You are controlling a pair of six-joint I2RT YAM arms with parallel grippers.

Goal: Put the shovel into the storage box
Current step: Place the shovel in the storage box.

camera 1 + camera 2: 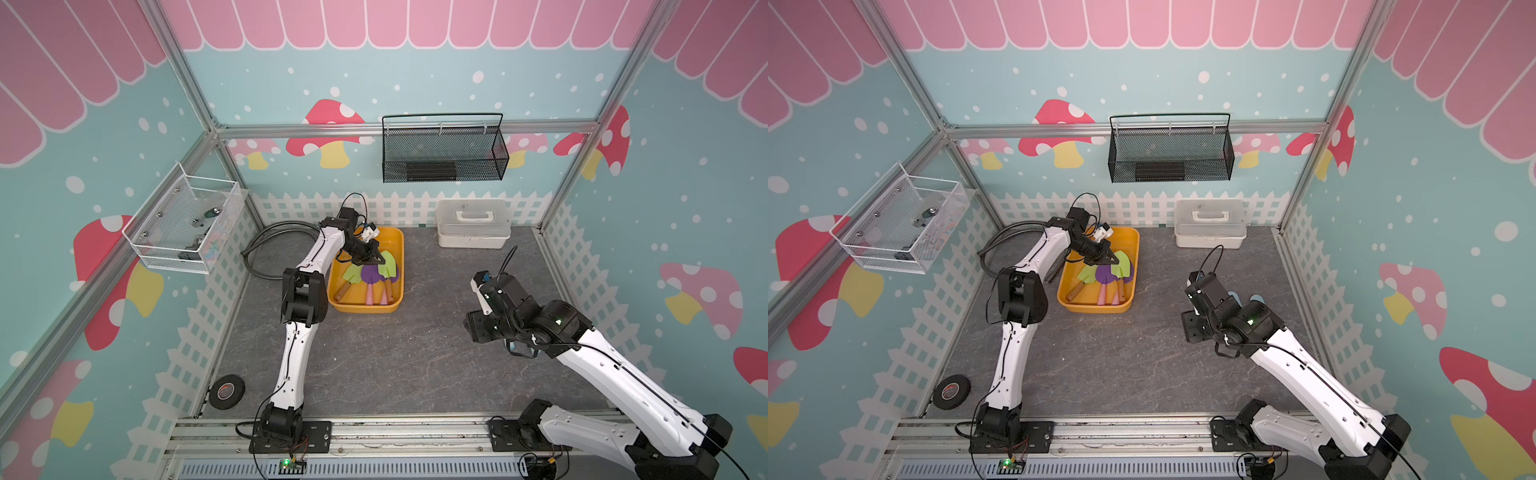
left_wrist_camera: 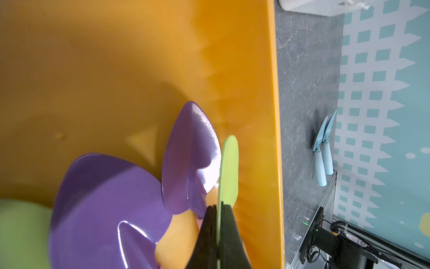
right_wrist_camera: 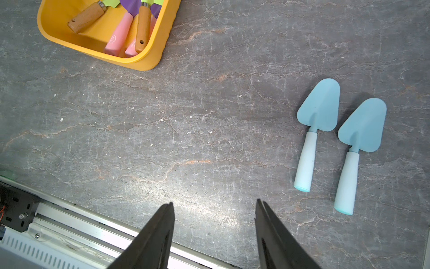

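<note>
My left gripper lowers to the gap along the box's side (image 2: 247,219) next and releases the green shovel's blade (image 2: 229,167). Purple shovels crowd the box's middle.
The yellow-orange storage box (image 1: 365,308) (image 1: 1096,308) stands at the back middle of the grey table. My left gripper (image 2: 218,207) (image 1: 380,261) reaches into it, shut on the thin edge of a green shovel's blade (image 2: 229,167) next to the box's wall (image 2: 256,93). Two purple shovels (image 2: 190,158) (image 2: 104,198) and another green shovel (image 1: 353,274) lie in the box, handles toward the front. Two light blue shovels (image 3: 318,109) (image 3: 363,123) lie side by side on the table. My right gripper (image 3: 214,203) hangs open and empty above the table, beside them.
A white lidded case (image 1: 473,223) stands at the back right of the table. A black mesh basket (image 1: 444,151) hangs on the back wall and a white wire basket (image 1: 183,226) on the left wall. A grey hose (image 1: 270,245) and a black tape roll (image 1: 226,390) lie at the left.
</note>
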